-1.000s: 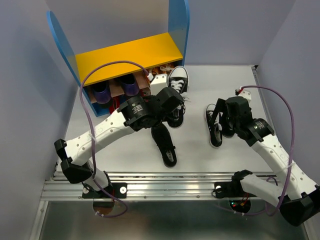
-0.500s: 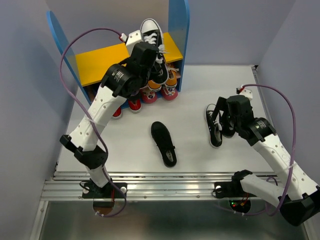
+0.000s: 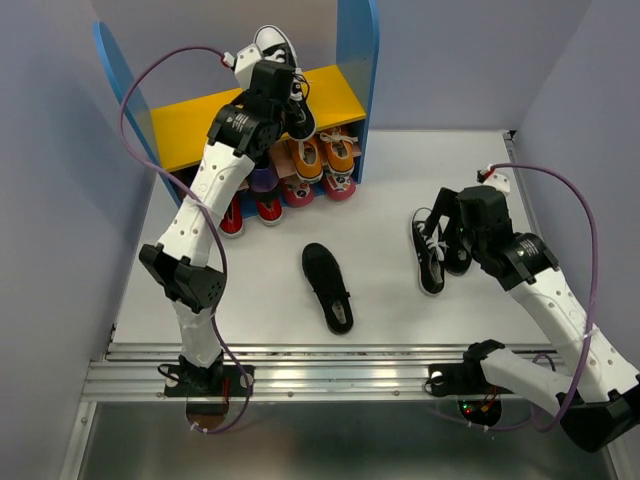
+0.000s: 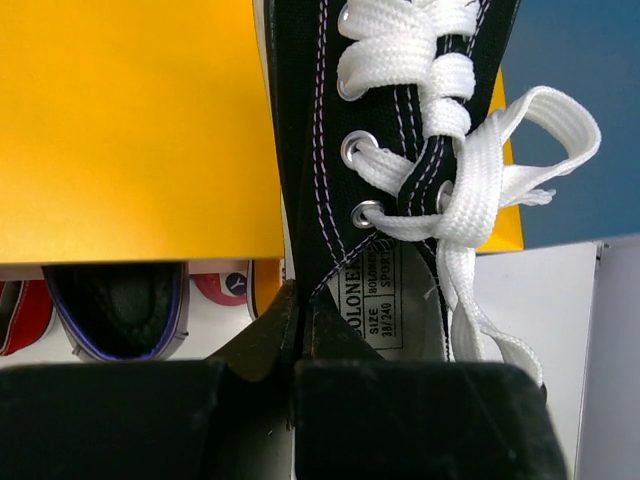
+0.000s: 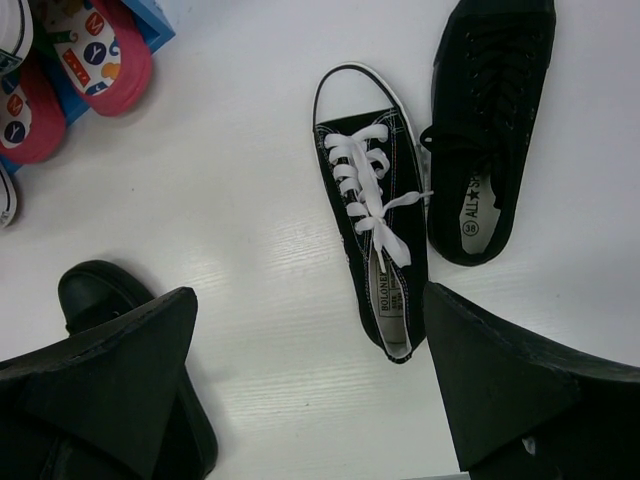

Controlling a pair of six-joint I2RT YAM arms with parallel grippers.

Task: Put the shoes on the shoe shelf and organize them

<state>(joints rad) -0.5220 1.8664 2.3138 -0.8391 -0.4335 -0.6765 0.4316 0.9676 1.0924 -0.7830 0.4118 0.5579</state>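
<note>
I need to lower the held sneaker with my left gripper next and move it farther outward over the yellow board (image 4: 505,217), because its heel end still sticks out past the board's front edge.
My left gripper (image 3: 278,88) is shut on the side wall of a black canvas sneaker (image 3: 274,46) with white laces and toe cap. It holds the sneaker over the right part of the shoe shelf's yellow top board (image 3: 190,125). In the left wrist view my left gripper (image 4: 300,300) pinches the sneaker (image 4: 310,150) near its heel. Orange sneakers (image 3: 320,155) sit on the lower board. The other black canvas sneaker (image 5: 370,225) and an all-black shoe (image 5: 485,130) lie below my open right gripper (image 5: 310,310). A black slip-on (image 3: 328,287) lies mid-table.
Red and pink shoes (image 3: 298,192) line the table in front of the shelf, with a purple-lined shoe (image 4: 115,305) under the top board. The tall blue side panel (image 3: 357,40) stands just right of the held sneaker. Grey walls enclose the table.
My left arm has carried the black canvas sneaker, already held up in front of the shelf, back and left over the yellow top board, then a little further back and left. The right arm has hardly moved.
</note>
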